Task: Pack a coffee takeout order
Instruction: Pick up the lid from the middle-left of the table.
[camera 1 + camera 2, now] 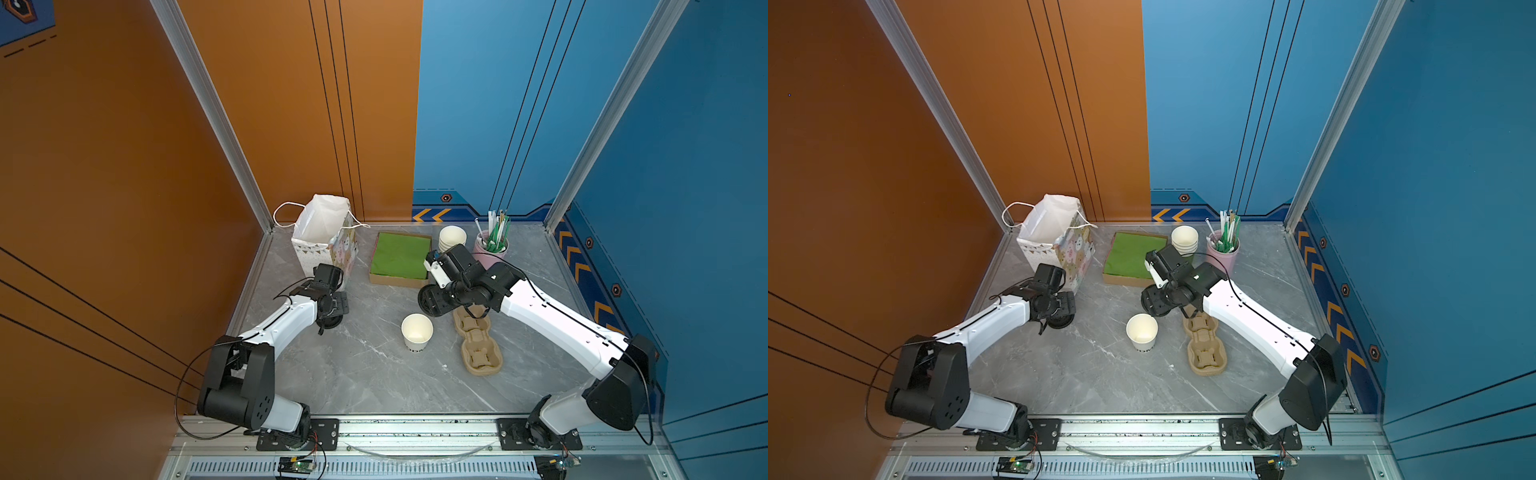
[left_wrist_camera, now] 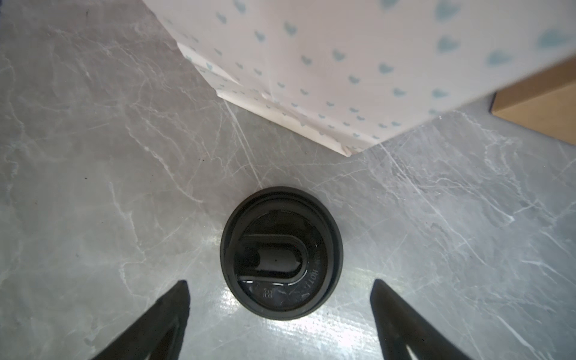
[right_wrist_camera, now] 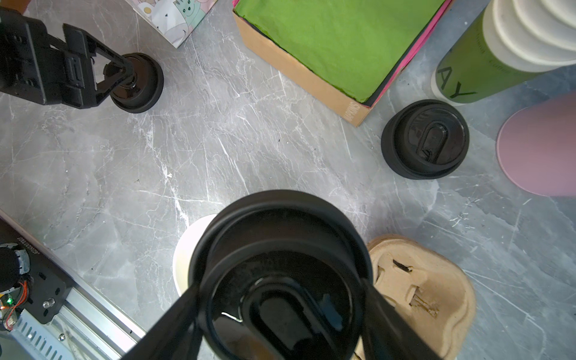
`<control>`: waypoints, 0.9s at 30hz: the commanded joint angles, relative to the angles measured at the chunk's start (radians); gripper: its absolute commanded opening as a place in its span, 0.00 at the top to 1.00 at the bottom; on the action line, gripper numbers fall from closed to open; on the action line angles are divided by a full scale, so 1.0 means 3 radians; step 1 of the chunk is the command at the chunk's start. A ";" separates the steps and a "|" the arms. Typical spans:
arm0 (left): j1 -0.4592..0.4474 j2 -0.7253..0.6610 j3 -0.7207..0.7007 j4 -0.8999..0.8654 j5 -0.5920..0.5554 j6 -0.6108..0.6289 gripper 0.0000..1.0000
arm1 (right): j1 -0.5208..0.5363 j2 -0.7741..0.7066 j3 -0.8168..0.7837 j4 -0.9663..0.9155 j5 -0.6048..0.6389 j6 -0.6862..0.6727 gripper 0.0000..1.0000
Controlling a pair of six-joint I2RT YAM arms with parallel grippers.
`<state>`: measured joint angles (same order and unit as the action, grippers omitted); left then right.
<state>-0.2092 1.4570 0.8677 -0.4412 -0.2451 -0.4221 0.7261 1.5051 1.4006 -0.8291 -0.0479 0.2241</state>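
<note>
Next, my left gripper lowers its open fingertips around the sides of the second black lid [image 1: 1061, 321] [image 2: 282, 253] below it and closes, as they stand wider than the lid.
A white paper cup [image 1: 417, 330] stands open-topped mid-table. Just behind it and higher, my right gripper [image 1: 433, 300] is shut on a black lid [image 3: 280, 274]. In the right wrist view the cup's rim [image 3: 190, 249] peeks out from under that lid. My left gripper [image 2: 280, 299] is open above a second black lid [image 2: 282, 252], which lies flat on the table beside the gift bag. Its fingertips [image 2: 179, 299] stand wider than the lid and clear of it. Green napkins [image 1: 401, 254] fill a brown box at the back.
A patterned gift bag [image 1: 324, 237] stands open at the back left. A beige pulp carrier [image 1: 478, 345] lies right of the cup. At the back right are a cup stack [image 1: 452, 237], a pink tin of straws [image 1: 492, 249] and a third lid [image 3: 425, 138].
</note>
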 commanded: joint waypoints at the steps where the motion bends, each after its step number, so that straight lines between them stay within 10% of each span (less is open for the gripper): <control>1: 0.0069 0.0049 -0.0115 0.0129 0.0151 -0.0088 0.09 | -0.0012 -0.0084 -0.0049 -0.0008 0.0001 -0.0014 0.27; 27: 0.0219 0.0388 -0.0149 0.0289 0.0403 -0.0020 0.24 | -0.0013 -0.0096 -0.0074 -0.0006 0.0012 0.0008 0.27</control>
<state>-0.1513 1.5566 0.8318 -0.3550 -0.1505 -0.4347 0.7261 1.5047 1.3918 -0.8295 -0.0479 0.2245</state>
